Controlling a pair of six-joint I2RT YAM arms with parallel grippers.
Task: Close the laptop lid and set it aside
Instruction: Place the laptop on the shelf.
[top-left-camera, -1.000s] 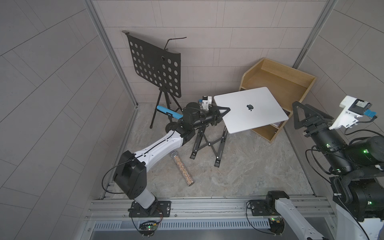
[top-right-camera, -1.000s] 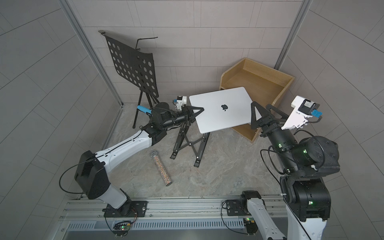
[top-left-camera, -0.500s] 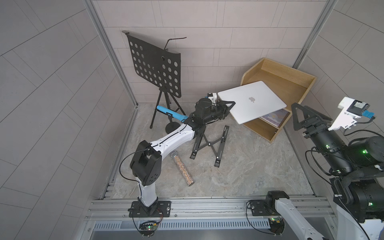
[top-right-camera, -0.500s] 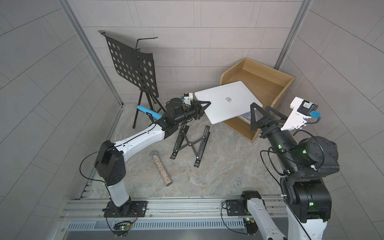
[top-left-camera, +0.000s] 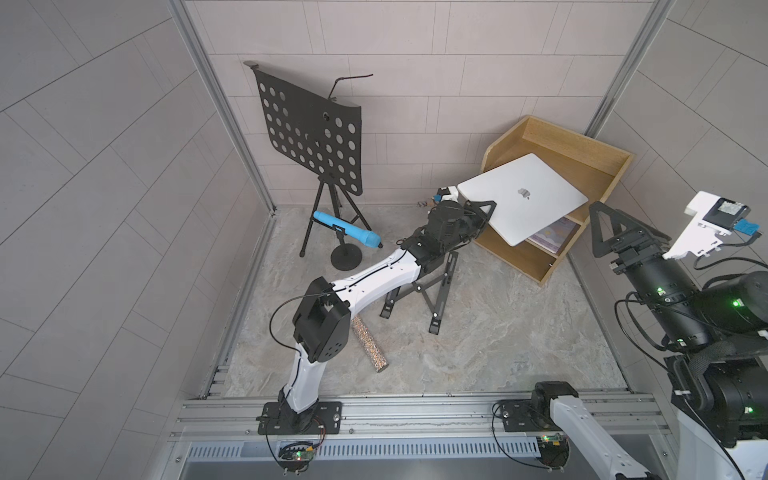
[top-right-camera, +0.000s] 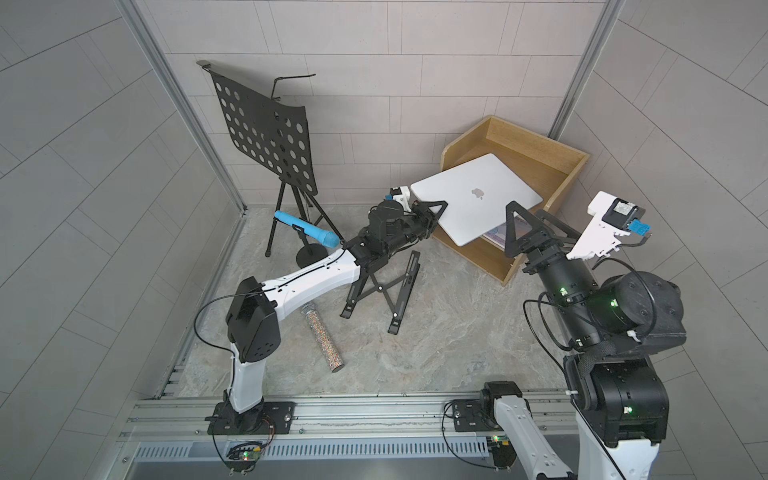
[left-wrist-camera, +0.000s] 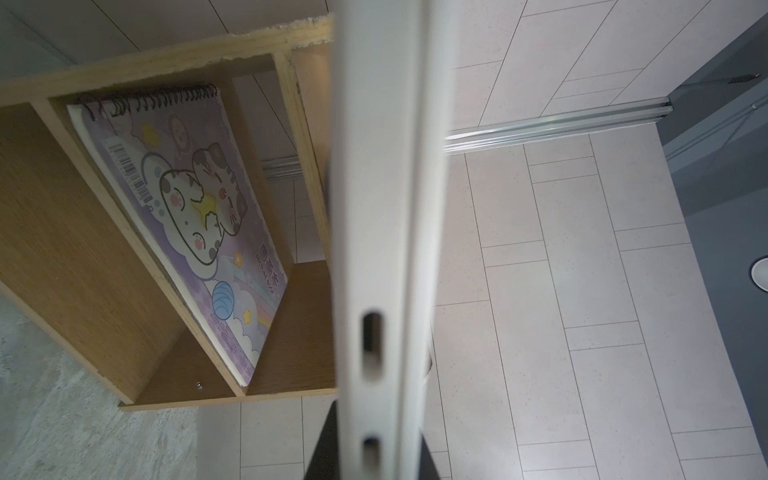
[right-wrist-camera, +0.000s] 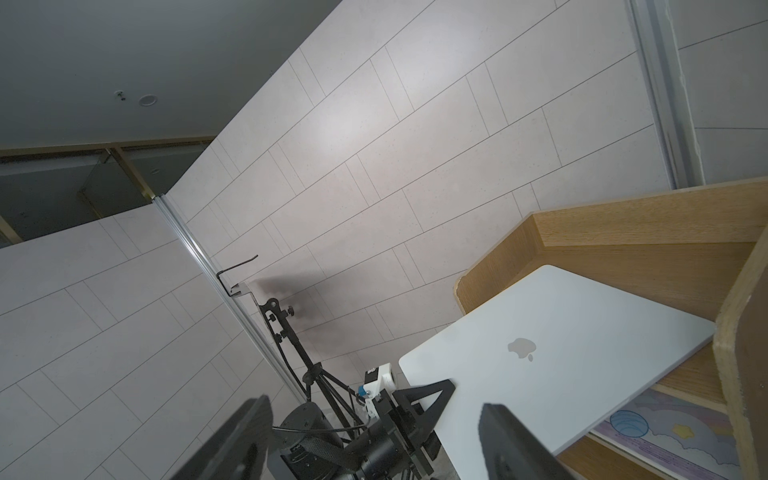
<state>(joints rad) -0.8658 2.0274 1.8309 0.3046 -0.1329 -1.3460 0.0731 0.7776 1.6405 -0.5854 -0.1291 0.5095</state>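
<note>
I will next push my left gripper outward toward the shelf's upper level (top-left-camera: 569, 167) and let go of the laptop's edge there, because the end of the laptop I am holding still sticks out past the shelf.
The laptop (top-left-camera: 536, 208) (top-right-camera: 461, 208) is closed, its silver-white lid (right-wrist-camera: 582, 353) facing up with the dark apple logo showing. It hangs tilted over the wooden shelf (top-left-camera: 582, 145) (top-right-camera: 536, 143) at the back right. My left gripper (top-left-camera: 484, 210) (top-right-camera: 434, 208) is shut on the laptop's left edge, and the left wrist view shows that thin edge (left-wrist-camera: 382, 208) running between the jaws. Whether the laptop touches the shelf I cannot tell. My right gripper (top-left-camera: 619, 232) (top-right-camera: 534, 226) (right-wrist-camera: 374, 440) stands open and holds nothing, raised just right of the laptop.
A purple cat notebook (top-left-camera: 555, 235) (left-wrist-camera: 199, 208) lies in the shelf's lower tier under the laptop. The black folding stand (top-left-camera: 434, 291) stands bare mid-floor. A music stand (top-left-camera: 311, 133), a blue microphone (top-left-camera: 347, 228) and a glitter tube (top-left-camera: 370, 345) are to the left.
My left arm has carried the closed laptop from above the folding stand back and to the right, over the wooden shelf. The right arm has hardly moved.
</note>
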